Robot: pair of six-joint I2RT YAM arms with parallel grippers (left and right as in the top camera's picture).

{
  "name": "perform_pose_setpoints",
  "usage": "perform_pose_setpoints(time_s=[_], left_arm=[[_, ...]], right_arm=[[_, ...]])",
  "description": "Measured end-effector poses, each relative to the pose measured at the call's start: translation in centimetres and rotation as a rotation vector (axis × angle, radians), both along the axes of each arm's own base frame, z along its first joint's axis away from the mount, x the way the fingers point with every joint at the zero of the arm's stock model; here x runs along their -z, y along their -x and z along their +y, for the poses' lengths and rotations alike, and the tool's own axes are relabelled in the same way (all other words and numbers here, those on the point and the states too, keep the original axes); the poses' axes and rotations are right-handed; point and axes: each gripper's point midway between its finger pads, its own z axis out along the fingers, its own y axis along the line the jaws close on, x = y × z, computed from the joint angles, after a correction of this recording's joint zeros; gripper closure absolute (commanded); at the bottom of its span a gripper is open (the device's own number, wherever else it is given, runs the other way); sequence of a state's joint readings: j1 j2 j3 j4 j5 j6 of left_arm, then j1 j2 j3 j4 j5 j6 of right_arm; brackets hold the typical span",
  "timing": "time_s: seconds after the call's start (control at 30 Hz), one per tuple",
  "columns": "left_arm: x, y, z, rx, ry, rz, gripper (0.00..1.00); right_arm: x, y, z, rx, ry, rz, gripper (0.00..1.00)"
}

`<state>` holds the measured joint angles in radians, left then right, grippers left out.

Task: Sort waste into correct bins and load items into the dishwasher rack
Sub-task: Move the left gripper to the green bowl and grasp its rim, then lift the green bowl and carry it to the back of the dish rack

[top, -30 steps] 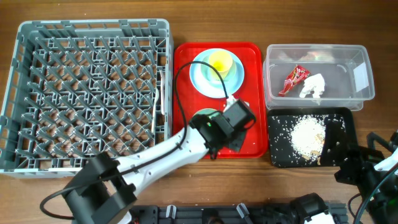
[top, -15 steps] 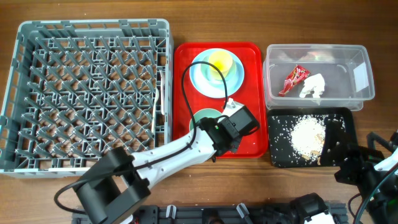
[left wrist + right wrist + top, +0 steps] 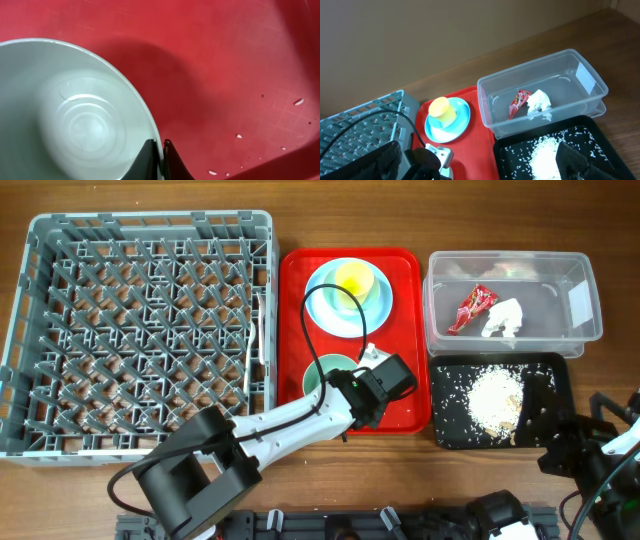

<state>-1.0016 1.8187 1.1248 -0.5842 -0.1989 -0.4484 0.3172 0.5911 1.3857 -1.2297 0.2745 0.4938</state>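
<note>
My left gripper lifts and tilts next, releasing the bowl (image 3: 325, 370) at the rack's far tray-side corner (image 3: 228, 256), which lies outward and to its left in the overhead view.
My left gripper (image 3: 160, 150) is shut on the right rim of the pale green bowl (image 3: 75, 120), which sits on the red serving tray (image 3: 405, 270); in the overhead view the gripper (image 3: 350, 388) is at the bowl (image 3: 325, 370). A yellow cup (image 3: 353, 278) stands on the light blue plate (image 3: 375, 305) behind it. The white spoon and fork (image 3: 250, 350) lie at the right side of the grey rack (image 3: 150, 220). The clear tub (image 3: 575, 330) holds the red wrapper (image 3: 474, 305) and tissue (image 3: 505, 318). The black tray (image 3: 555, 395) holds rice scraps (image 3: 495, 402). My right gripper (image 3: 480, 162) is open and empty.
The right arm (image 3: 590, 450) rests at the table's front right corner, just past the black tray. The rack fills the left half of the table, the red tray touches its right side, and the tub and black tray stand right of that.
My left arm's forearm has swung to the right, uncovering more of the green bowl. The gripper has come down and closed on the bowl's right rim. The right arm has not moved.
</note>
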Motion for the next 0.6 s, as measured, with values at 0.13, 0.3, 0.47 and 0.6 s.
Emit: perform_pose_setpoints(time_s=[0.13, 0.3, 0.47, 0.6], left_arm=[[-0.2, -0.2, 0.3, 0.018, -0.026, -0.016, 0.96], [-7.5, -2.9, 0.5, 0.006, 0.055, -0.043, 0.96], [-22.4, -8.6, 3.2, -0.022, 0.459, -0.119, 0.96], [-29.7, -15.0, 10.2, -0.051, 0.827, -0.194, 0.96]], right_arm=[[0.0, 0.0, 0.0, 0.0, 0.0, 0.0, 0.0], [0.0, 0.0, 0.0, 0.0, 0.001, 0.001, 0.0], [0.0, 0.0, 0.0, 0.0, 0.001, 0.002, 0.0], [0.1, 0.0, 0.0, -0.001, 0.001, 0.002, 0.0]])
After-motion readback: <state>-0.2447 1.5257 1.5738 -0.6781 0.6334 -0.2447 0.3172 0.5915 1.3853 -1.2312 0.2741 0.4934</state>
